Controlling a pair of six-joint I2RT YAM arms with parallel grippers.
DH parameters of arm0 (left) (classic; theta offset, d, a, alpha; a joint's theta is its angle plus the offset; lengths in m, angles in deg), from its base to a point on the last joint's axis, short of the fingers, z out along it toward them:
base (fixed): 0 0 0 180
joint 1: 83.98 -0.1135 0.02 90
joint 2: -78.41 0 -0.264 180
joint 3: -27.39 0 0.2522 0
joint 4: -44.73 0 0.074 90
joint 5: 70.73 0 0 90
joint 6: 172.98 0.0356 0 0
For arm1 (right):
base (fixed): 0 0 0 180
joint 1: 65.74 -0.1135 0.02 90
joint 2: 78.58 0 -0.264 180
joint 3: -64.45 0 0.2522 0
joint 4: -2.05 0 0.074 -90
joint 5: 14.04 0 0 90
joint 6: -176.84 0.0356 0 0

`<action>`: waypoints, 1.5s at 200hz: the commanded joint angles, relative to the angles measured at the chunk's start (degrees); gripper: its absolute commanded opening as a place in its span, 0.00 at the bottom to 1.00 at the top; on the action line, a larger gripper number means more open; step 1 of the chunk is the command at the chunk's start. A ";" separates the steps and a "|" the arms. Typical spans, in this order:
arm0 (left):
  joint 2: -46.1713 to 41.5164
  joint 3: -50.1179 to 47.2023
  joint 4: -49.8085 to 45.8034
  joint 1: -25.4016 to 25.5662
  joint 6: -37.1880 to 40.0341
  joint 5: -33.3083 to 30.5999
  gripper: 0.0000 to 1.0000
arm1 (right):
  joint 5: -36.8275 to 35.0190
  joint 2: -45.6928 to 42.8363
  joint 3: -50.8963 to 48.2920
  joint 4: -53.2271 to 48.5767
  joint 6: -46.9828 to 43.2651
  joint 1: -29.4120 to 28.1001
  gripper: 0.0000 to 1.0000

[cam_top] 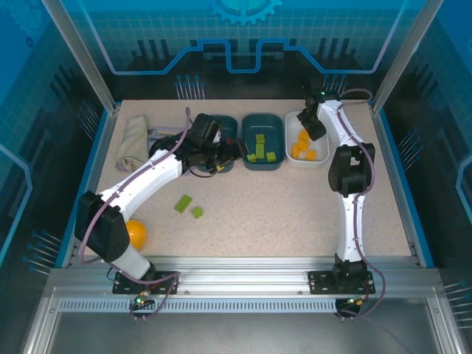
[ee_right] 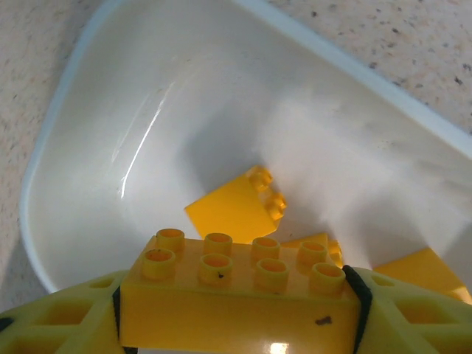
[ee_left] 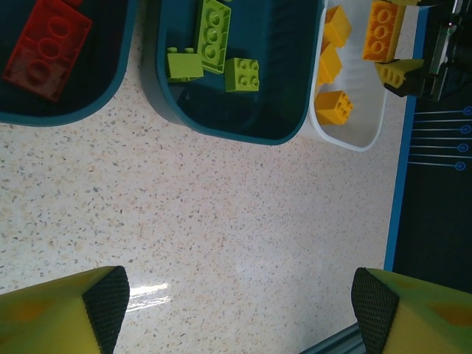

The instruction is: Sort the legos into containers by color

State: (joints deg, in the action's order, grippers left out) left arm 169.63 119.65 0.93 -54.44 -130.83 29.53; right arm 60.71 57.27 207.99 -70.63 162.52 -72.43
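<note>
The bare bottom of the white tray (cam_top: 318, 158) is below, so my right gripper should go down into that tray next and let go of the held lego beside the tray's yellow-orange legos.
My right gripper (ee_right: 237, 310) is shut on a yellow-orange 2x4 lego (ee_right: 236, 295), held just above the white tray (ee_right: 81, 133). More yellow-orange legos (ee_right: 236, 203) lie in that tray (cam_top: 318, 158). The middle teal tray (cam_top: 274, 125) holds four light green legos (ee_left: 212, 33). A red lego (ee_left: 48, 48) lies in the left teal tray (ee_left: 88, 110). Two more green legos (cam_top: 183, 203) lie loose on the table. My left gripper (ee_left: 237, 310) is open over bare tabletop, near the left teal tray's front, with nothing between its fingers (ee_left: 103, 302).
A beige cloth (cam_top: 133, 140) is bunched at the back left. An orange ball (cam_top: 136, 234) rests beside the left arm's base. The blue table edge (ee_left: 404, 147) runs just right of the white tray.
</note>
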 commanded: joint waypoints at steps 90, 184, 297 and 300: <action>12.73 19.55 2.20 2.89 5.59 7.05 0.83 | -4.59 6.80 7.06 -11.91 23.66 2.31 0.52; 13.73 21.16 1.40 4.25 5.58 6.67 0.83 | -2.76 11.75 11.38 -13.95 23.08 2.66 0.63; 1.91 13.87 -4.84 3.86 3.85 -4.36 0.83 | -6.10 -0.12 13.11 -10.49 10.46 -1.74 0.85; 1.14 13.39 -5.53 3.74 3.57 -5.24 0.83 | -6.50 -0.82 12.79 -10.02 9.33 -2.22 0.84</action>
State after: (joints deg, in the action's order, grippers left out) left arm 177.35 135.95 0.21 -50.70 -126.48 30.64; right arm 57.63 64.81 221.41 -81.45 177.88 -71.43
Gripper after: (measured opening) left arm 0.829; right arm 0.857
